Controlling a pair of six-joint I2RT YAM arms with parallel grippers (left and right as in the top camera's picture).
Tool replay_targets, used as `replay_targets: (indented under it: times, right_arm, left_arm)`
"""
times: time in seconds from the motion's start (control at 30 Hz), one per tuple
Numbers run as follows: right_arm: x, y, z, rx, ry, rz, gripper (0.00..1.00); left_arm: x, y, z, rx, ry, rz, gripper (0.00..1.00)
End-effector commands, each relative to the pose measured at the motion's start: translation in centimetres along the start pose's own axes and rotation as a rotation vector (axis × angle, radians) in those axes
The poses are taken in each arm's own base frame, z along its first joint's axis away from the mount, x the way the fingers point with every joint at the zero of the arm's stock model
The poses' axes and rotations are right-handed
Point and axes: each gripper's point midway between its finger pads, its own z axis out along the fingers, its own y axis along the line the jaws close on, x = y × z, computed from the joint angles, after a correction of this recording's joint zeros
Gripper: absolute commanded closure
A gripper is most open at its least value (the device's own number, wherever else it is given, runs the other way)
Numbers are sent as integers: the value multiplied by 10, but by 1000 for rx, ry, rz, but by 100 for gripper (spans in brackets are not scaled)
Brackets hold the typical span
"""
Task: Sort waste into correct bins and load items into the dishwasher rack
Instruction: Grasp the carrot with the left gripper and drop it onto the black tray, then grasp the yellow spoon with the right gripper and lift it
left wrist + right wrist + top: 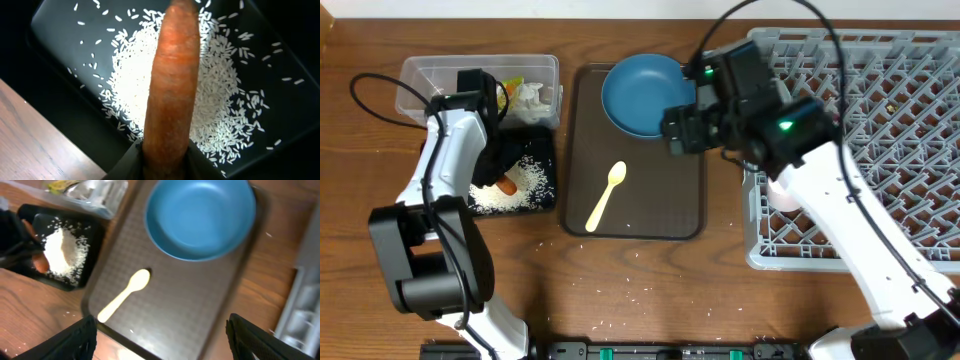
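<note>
The pale yellow spoon's handle (602, 205) lies clear of the plate (642, 93), so my right gripper goes left in the overhead view and down onto it next.
My left gripper (500, 180) is shut on the orange-brown sausage (172, 80) and holds it over the rice pile (210, 95) in the black tray (548, 195). The clear tub (420, 75) behind it holds the white tissue (530, 97) and the yellow-green wrapper (507, 92). My right gripper (160, 335) is open and empty above the brown serving tray (670, 200). That tray carries the dark-blue plate (642, 93) and the pale yellow spoon (606, 196). The grey rack (900, 120) stands at the right with a white bowl (782, 195) partly hidden under my right arm. A pinkish cup is partly in view at the rack's left edge.
Loose rice grains (620, 300) lie on the wooden table in front of the serving tray. The right arm reaches across the rack's left edge. The left arm's base (552, 351) stands at the front left.
</note>
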Motion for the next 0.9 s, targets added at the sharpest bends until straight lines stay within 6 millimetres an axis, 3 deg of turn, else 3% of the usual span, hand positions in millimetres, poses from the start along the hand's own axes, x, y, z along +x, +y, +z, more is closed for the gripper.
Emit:
replay_targets:
  times: [0.0,0.17,0.3,0.43,0.67,0.8,0.87]
  right_arm:
    - [12,12,35,13,54,34,19]
    - [26,41,81,-27,101,49,20]
    - [35,56,106,-41,119,73,21]
    - [46,71,132,-55,137,84,24]
    - [84,85,173,-38,227,102,29]
    - [104,91,190,-30,267,86,33]
    - [115,93,198,-23,292,79,35]
  left_arm:
    - [-2,4,1,-18,-8,-45,73]
    - [-6,10,-6,-17,-9,-56,64]
    - [-11,14,-22,10,-37,-75,58]
    - [-17,17,-50,70,-96,-94,57]
    - [-20,30,-114,200,-226,-130,56]
    - [-18,37,-139,257,-271,-142,55]
    - [-17,40,-146,273,-287,-146,49]
